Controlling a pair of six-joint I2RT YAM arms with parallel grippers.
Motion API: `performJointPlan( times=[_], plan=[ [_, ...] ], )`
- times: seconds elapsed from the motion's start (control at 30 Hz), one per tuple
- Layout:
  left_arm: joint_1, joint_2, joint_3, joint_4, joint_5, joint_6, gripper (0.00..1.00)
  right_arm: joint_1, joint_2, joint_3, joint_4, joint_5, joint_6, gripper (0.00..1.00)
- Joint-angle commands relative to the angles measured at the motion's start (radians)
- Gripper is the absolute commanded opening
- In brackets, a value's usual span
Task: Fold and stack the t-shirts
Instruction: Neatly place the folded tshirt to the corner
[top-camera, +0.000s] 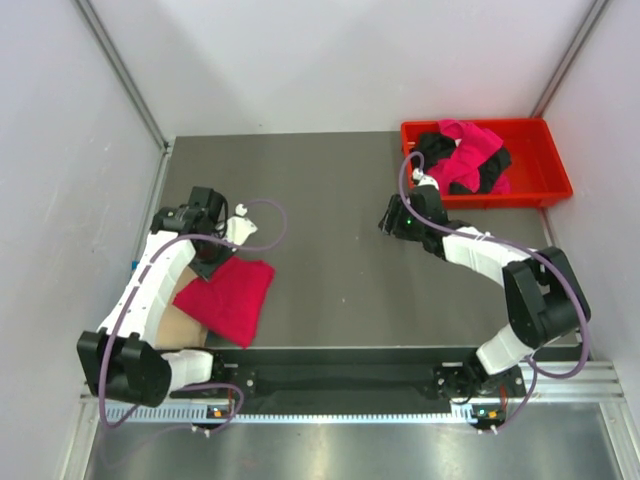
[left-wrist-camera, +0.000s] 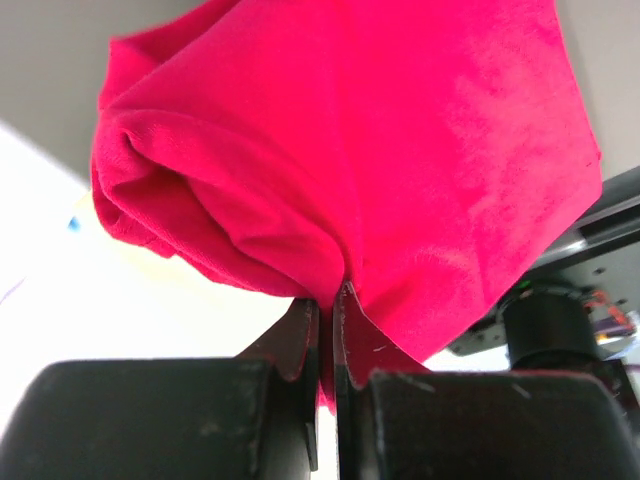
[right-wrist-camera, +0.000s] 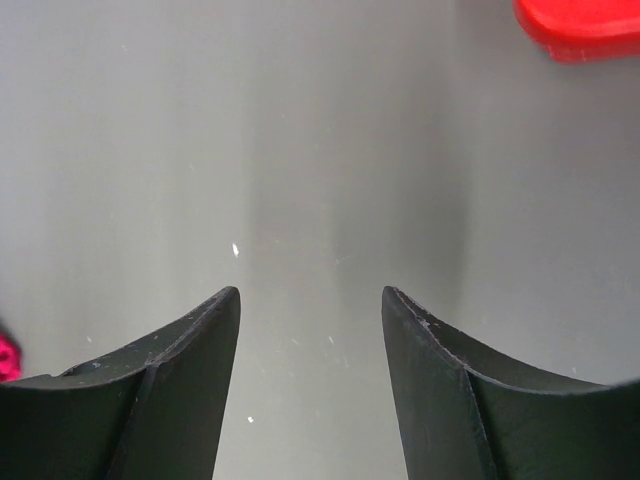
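Observation:
The magenta-pink t-shirt only partly overlaps the tan-beige t-shirt (top-camera: 180, 327), so my left gripper needs to pull it left in the top view over that one next and release it.
A folded magenta-pink t-shirt (top-camera: 228, 297) lies at the front left of the table, partly over a tan-beige t-shirt (top-camera: 180, 327). My left gripper (top-camera: 208, 262) is shut on the pink shirt's far edge. In the left wrist view the pink shirt (left-wrist-camera: 380, 150) bunches up from the closed left gripper (left-wrist-camera: 330, 298). More pink t-shirts (top-camera: 470, 150) and a black t-shirt (top-camera: 436, 145) lie heaped in the red tray (top-camera: 545, 192). My right gripper (top-camera: 386, 222) is open and empty over bare table, and the right wrist view (right-wrist-camera: 310, 295) shows nothing between its fingers.
The red tray stands at the back right corner, and its corner shows in the right wrist view (right-wrist-camera: 580, 25). Grey walls close in the table on the left, back and right. A purple cable (top-camera: 270, 235) loops beside the left wrist.

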Motion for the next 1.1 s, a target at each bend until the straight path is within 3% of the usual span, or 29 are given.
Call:
performJointPlan(
  times=[0.0,0.53,0.87,1.07],
  plan=[
    [0.006,-0.059,0.010,-0.081,-0.120,0.022,0.00,-0.013,-0.062,-0.034,0.039,-0.005,-0.017,0.59],
    [0.007,-0.142,0.086,-0.109,-0.410,-0.020,0.00,-0.056,-0.074,-0.069,0.078,-0.074,-0.041,0.60],
    [0.007,-0.135,0.158,-0.129,-0.485,-0.040,0.00,-0.095,-0.053,-0.085,0.113,-0.128,-0.055,0.60],
    [0.039,-0.142,0.045,-0.061,-0.504,-0.014,0.00,-0.124,-0.041,-0.091,0.128,-0.158,-0.057,0.60]
  ],
)
